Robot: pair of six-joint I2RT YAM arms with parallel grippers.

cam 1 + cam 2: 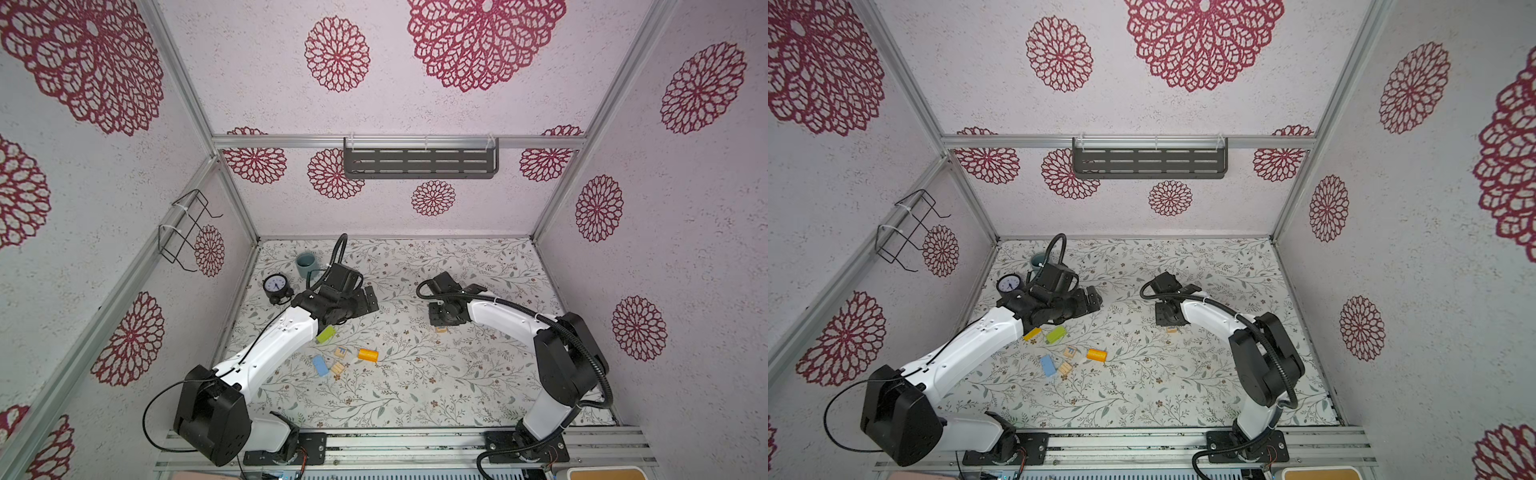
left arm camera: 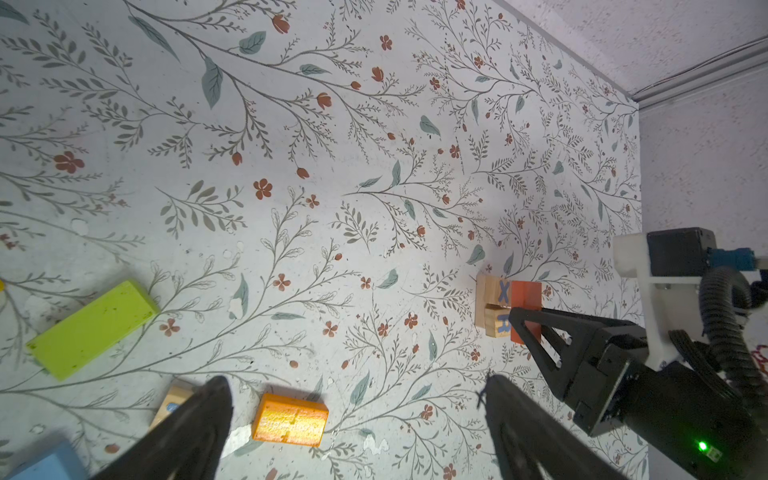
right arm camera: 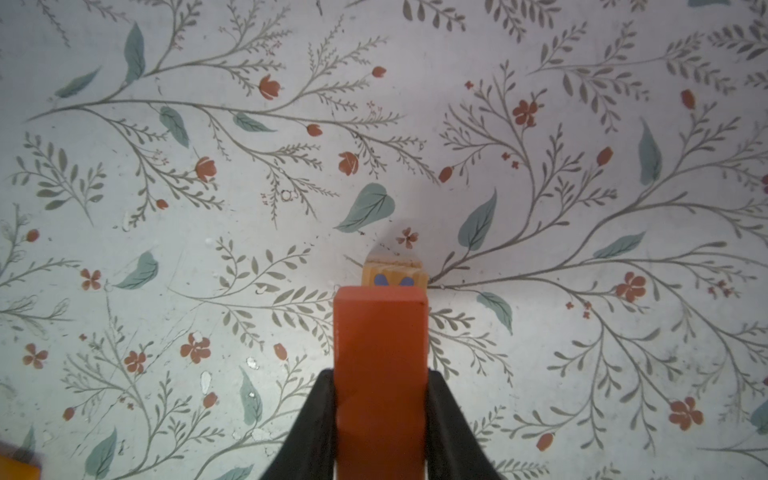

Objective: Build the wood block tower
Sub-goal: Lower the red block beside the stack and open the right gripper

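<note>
The red-orange block [image 3: 380, 332] comes down next, already lined up along the tops of the X and R cubes below, and my right gripper releases it.
My right gripper [image 3: 381, 374] is shut on a red-orange block [image 3: 380, 332] and points down over the tower, two plain letter cubes [image 2: 494, 305] marked X and R. Whether the block [image 2: 527, 296] rests on them I cannot tell. In both top views the gripper [image 1: 444, 319] hides all but a cube edge [image 1: 441, 329]. My left gripper [image 2: 357, 382] is open and empty, held high near the cup side [image 1: 365, 299]. Loose wood blocks lie beside the left arm: green [image 1: 325, 334], yellow [image 1: 1032, 333], orange cylinder [image 1: 368, 355], light blue [image 1: 320, 365], two letter cubes [image 1: 341, 352].
A grey-blue cup [image 1: 305, 264] and a round black alarm clock [image 1: 275, 286] stand at the back left, close behind the left arm. A floral mat [image 1: 478, 382] covers the table, and walls close it in on three sides.
</note>
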